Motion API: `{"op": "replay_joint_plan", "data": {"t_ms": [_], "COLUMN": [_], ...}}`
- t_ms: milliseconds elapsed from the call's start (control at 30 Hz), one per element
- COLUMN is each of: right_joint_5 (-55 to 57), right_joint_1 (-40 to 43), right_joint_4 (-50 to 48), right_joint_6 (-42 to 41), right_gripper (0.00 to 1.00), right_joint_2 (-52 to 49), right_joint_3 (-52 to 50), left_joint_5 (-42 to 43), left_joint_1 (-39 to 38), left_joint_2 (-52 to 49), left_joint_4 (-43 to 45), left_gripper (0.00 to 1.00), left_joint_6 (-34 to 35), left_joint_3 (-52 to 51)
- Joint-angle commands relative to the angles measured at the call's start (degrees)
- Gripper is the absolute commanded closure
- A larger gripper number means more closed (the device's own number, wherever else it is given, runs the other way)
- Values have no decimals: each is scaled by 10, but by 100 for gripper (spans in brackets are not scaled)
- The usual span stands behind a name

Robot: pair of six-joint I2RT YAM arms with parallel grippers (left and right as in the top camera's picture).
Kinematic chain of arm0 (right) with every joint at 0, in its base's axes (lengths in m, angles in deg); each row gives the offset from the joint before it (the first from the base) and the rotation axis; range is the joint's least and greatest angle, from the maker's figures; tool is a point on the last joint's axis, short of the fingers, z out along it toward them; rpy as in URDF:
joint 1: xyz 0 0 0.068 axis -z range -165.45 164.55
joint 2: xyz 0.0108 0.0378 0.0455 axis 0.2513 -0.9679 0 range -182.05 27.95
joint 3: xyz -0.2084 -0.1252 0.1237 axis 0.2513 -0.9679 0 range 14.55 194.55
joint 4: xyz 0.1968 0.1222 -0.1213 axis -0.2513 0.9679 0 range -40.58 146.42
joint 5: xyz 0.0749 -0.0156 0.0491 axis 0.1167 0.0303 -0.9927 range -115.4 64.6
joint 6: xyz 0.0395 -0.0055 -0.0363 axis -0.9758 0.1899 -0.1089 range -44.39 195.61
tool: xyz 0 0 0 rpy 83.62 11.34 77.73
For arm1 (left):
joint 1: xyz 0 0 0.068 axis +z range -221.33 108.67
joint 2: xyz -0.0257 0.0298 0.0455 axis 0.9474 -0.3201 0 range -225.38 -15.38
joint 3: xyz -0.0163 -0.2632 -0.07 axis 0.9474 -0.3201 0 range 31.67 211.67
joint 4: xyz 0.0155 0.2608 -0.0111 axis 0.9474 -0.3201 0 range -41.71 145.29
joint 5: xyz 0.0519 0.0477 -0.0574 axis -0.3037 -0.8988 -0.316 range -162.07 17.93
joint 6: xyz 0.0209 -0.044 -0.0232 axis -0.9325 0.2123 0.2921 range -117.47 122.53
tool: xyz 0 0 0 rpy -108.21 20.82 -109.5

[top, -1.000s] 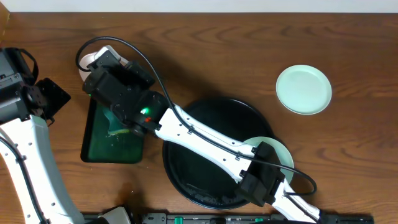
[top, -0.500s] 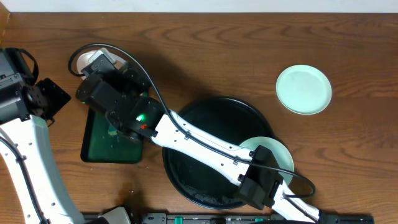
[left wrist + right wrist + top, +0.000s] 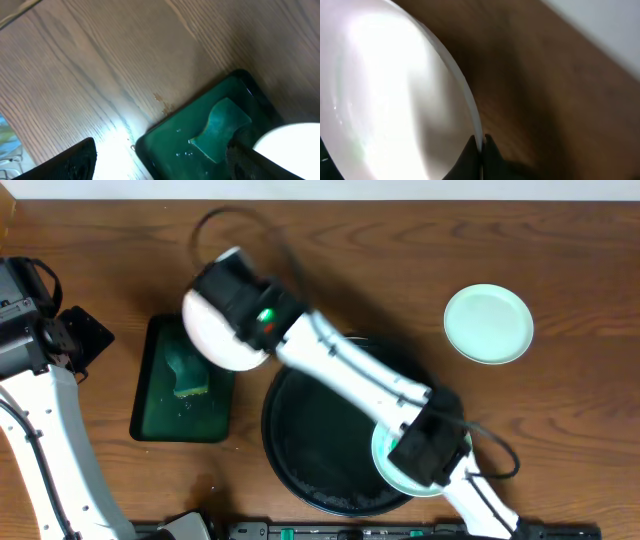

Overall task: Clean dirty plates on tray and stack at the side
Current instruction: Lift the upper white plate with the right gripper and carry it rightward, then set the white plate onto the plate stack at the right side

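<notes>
The third plate sits clear of both trays. I will next swing my right gripper to the right in the overhead view, then down to release its plate onto that plate.
My right gripper is shut on the rim of a white plate and holds it above the table, between the green tray and the round black tray. In the right wrist view the fingers pinch the plate's edge. A second plate lies on the black tray's right side, partly under the arm. A third plate sits on the table at the right. My left gripper is open and empty at the far left.
A small rectangular dark-green tray with a green sponge lies left of the black tray. It also shows in the left wrist view, with the sponge. The right arm's cable loops above the held plate.
The right arm has swung right and away from the green tray, carrying the white plate with it. The sponge is now uncovered. The left arm has not moved.
</notes>
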Motion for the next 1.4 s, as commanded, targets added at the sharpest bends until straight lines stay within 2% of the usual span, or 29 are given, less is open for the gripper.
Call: {"op": "replay_joint_plan", "data": {"t_ms": [0,267,500,667,800,1033,1367], "right_joint_5": [-138,-164,-80,-68,-115,-120,-176], "right_joint_1": [73,243,361,449,516,601,641], "right_joint_4": [30,194,304,369,368,332,202], "right_joint_6": [-76,-85,-90,-97,-93,-87,-48], "right_gripper": [99,99,99,99,99,99,99], "right_joint_2": [-7,-7,-7,-7,-7,-7,-7], "right_joint_3": [28,68,68,57,17,-102,-261], "left_joint_5": [30,70,69,67,67,67,67], "left_joint_1": [3,-25,-146,-229,-269,-291,-295], "left_joint_2": [-8,-82,-153,-166,-166,-166,-166], "left_joint_4": [-3,-18,2,19,23,23,23], "left_gripper": [17,16,16,16,16,16,16], "left_joint_6": [5,0,-31,-34,-34,-34,-34], "left_joint_3": [3,2,2,2,2,2,2]}}
